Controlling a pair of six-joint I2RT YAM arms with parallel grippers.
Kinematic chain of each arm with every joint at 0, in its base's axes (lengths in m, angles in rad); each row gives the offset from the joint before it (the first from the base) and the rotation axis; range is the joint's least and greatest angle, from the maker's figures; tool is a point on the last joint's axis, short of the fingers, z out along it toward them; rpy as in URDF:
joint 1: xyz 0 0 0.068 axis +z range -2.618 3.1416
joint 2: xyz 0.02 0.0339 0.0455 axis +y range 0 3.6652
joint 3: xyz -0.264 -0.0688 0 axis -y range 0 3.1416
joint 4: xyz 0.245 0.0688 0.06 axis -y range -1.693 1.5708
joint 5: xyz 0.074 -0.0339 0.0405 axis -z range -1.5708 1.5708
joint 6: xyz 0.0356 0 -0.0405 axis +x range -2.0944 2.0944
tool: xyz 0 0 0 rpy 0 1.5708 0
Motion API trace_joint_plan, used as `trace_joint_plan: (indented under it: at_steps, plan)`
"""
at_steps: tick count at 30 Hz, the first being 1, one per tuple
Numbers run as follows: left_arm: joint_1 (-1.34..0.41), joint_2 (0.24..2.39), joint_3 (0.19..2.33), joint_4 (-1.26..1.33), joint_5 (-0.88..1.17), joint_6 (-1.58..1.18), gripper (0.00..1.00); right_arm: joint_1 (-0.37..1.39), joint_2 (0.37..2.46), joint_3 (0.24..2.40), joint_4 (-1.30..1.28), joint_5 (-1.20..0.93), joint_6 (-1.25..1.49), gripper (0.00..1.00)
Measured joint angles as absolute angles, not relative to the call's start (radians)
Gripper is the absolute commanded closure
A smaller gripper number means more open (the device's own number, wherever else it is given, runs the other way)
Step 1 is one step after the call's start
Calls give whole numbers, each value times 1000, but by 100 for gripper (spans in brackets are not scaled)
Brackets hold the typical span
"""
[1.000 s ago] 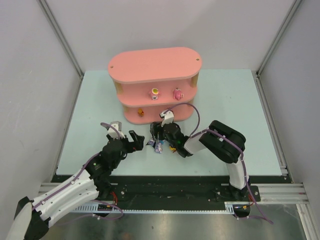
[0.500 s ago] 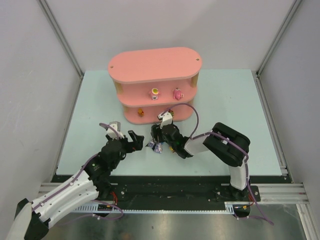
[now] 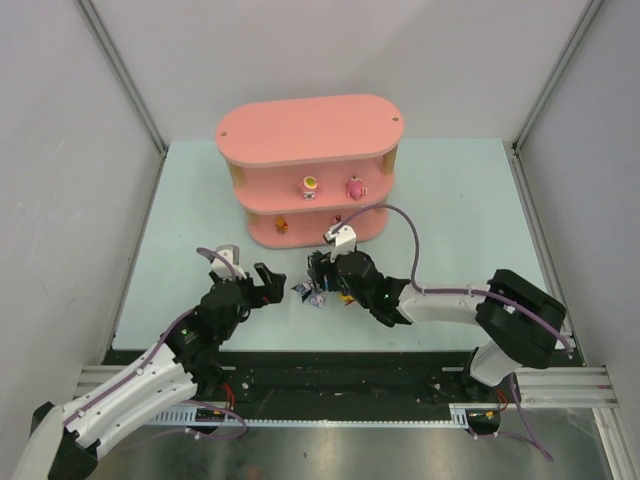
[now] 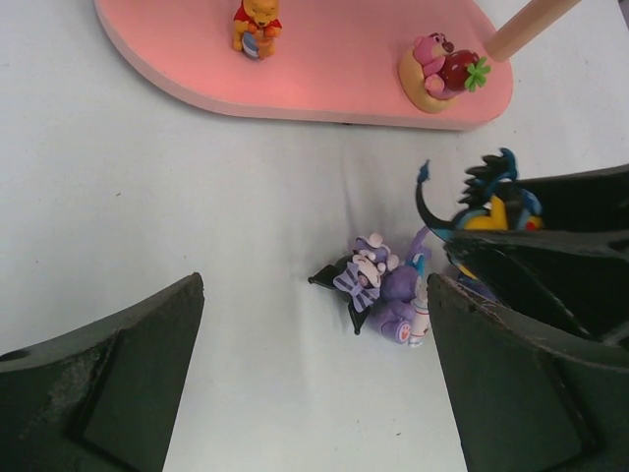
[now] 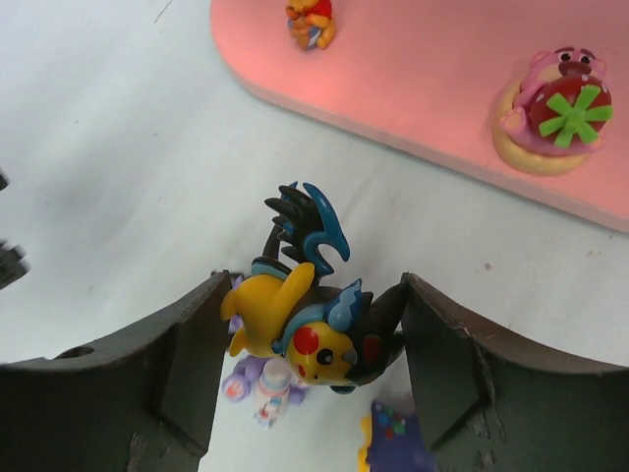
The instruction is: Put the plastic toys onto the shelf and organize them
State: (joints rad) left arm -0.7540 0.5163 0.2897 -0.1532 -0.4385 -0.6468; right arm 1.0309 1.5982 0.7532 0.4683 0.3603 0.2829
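My right gripper draws back past the toys and down to release the yellow toy next, since the mat's bare near strip [image 3: 341, 329] lies back and below it.
The pink three-tier shelf [image 3: 305, 130] stands at the back of the mat. Its bottom board [image 5: 432, 79] holds an orange bear toy [image 5: 311, 22] and a pink bear toy [image 5: 552, 108]. My right gripper [image 5: 310, 334] is shut on a yellow toy with a black-and-blue cape [image 5: 295, 320] in front of the shelf. A purple toy [image 5: 257, 379] and a blue-purple one [image 5: 398, 438] lie under it. My left gripper [image 4: 314, 393] is open and empty, just left of two purple toys [image 4: 378, 290] on the mat. The held yellow toy also shows in the left wrist view [image 4: 491, 202].
Two small toys [image 3: 309, 185] [image 3: 354, 187] stand on the shelf's middle tier and an orange one [image 3: 282, 225] on the bottom tier. The two grippers [image 3: 268, 283] [image 3: 325, 278] are close together around the toy cluster [image 3: 312, 293]. Grey walls enclose the mat.
My right arm's elbow has swung out to the right and lower, while its gripper stays over the toy cluster. My left arm has barely moved.
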Motion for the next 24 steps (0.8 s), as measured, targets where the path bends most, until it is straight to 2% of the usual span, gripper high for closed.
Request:
trace_joint_plan:
  at_steps: [11,18,21,22,24]
  plan:
    - [-753,524,318,-201,-403,-643,0,1150,1372,646,200,262,307,100]
    - [-753,525,326,-201,-368,-609,1,1170,1342,555,123,215,343,99]
    - [-753,543,341,-198,-347,-593,1,1170,1345,543,116,198,356,91]
    - [-753,548,345,-197,-339,-590,1,1170,1347,541,117,191,363,79]
    - [-753,556,350,-193,-324,-579,1,1170,1355,538,117,185,369,63]
